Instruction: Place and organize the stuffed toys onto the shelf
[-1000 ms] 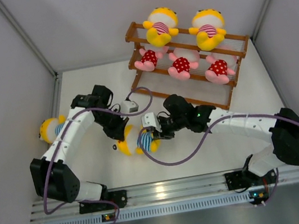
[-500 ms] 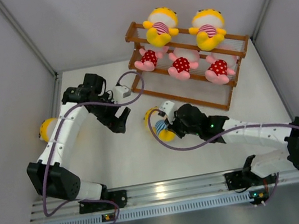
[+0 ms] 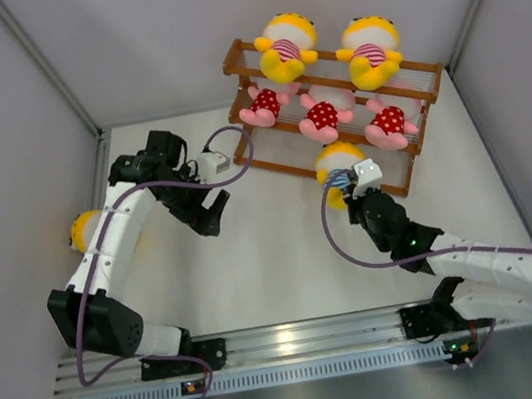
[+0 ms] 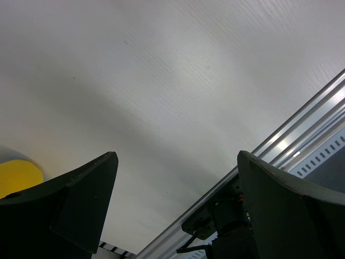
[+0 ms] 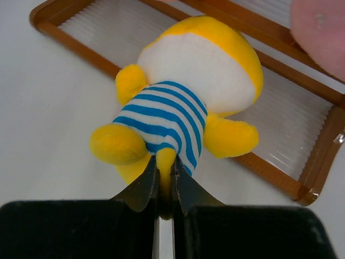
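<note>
My right gripper pushes outward and toward the near end of the bottom level next, taking the toy head first under the middle level, because that space stands empty.
The brown wooden shelf (image 3: 325, 59) stands at the back right. Two yellow stuffed toys in pink stripes (image 3: 284, 47) (image 3: 369, 49) sit on its top tier, and three pink ones in red dotted outfits (image 3: 322, 118) on the middle tier. My right gripper (image 3: 350, 184) (image 5: 164, 172) is shut on a leg of a yellow toy in a blue-striped shirt (image 3: 339, 160) (image 5: 178, 91), held at the front edge of the bottom tier (image 5: 280, 178). My left gripper (image 3: 215, 208) (image 4: 178, 162) hangs open and holds nothing. Another yellow toy (image 3: 84, 230) lies at the far left, half hidden by the left arm.
Grey walls close in the table on the left, back and right. An aluminium rail (image 3: 299, 341) (image 4: 302, 124) runs along the near edge with both arm bases on it. Purple cables loop off both arms. A pink toy's edge (image 5: 321, 27) shows above the bottom tier.
The right gripper has carried the blue-striped toy from mid-table rightwards to the shelf's bottom tier. The left gripper let go of it, opened wide and drew back to the left.
</note>
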`<state>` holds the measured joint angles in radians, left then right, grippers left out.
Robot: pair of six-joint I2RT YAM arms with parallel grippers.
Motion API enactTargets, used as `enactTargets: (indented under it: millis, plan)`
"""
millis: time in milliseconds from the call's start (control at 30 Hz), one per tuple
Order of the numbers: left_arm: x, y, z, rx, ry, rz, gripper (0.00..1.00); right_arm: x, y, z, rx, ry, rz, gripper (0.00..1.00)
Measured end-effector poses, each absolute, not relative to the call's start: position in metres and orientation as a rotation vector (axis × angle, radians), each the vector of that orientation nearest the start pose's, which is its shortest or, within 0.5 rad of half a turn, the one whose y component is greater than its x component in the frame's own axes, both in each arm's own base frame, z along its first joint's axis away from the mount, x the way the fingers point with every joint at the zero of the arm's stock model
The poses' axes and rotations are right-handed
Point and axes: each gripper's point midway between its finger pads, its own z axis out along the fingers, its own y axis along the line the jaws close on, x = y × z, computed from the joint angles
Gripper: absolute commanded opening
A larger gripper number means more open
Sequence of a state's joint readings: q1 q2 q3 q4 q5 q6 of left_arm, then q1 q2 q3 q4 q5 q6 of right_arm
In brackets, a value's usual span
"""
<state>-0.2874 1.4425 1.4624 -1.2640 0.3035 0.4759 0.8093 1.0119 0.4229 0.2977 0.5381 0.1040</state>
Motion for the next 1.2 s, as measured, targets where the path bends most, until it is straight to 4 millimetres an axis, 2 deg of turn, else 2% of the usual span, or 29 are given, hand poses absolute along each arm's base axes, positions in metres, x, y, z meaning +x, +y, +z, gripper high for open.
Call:
enactTargets:
  millis: [267, 433, 733, 933, 1000, 1033, 1067, 1133, 1200]
  plan:
    - [0.254, -0.110, 0.194, 1.094, 2.542, -0.369, 0.98, 0.320, 0.113, 0.141, -0.003, 1.751, 0.009, 0.00]
    - [0.254, -0.109, 0.194, 1.094, 2.543, -0.364, 0.98, 0.338, 0.093, 0.141, 0.089, 1.723, -0.021, 0.00]
    - [0.254, -0.108, 0.194, 1.094, 2.544, -0.358, 0.98, 0.352, 0.102, 0.113, 0.086, 1.782, 0.003, 0.00]
    - [0.255, -0.106, 0.193, 1.093, 2.547, -0.342, 0.98, 0.364, 0.112, 0.107, 0.086, 1.794, 0.034, 0.00]
    - [0.255, -0.105, 0.193, 1.093, 2.549, -0.334, 0.98, 0.367, 0.113, 0.107, 0.092, 1.792, 0.040, 0.10]
    - [0.255, -0.105, 0.193, 1.093, 2.549, -0.332, 0.98, 0.368, 0.113, 0.107, 0.098, 1.792, 0.044, 0.17]
    - [0.255, -0.105, 0.193, 1.094, 2.549, -0.331, 0.98, 0.368, 0.113, 0.107, 0.106, 1.791, 0.048, 0.29]
    - [0.256, -0.104, 0.193, 1.098, 2.547, -0.325, 0.98, 0.368, 0.113, 0.108, 0.118, 1.787, 0.055, 0.40]
    - [0.257, -0.101, 0.193, 1.096, 2.548, -0.319, 0.98, 0.367, 0.113, 0.108, 0.124, 1.788, 0.061, 0.46]
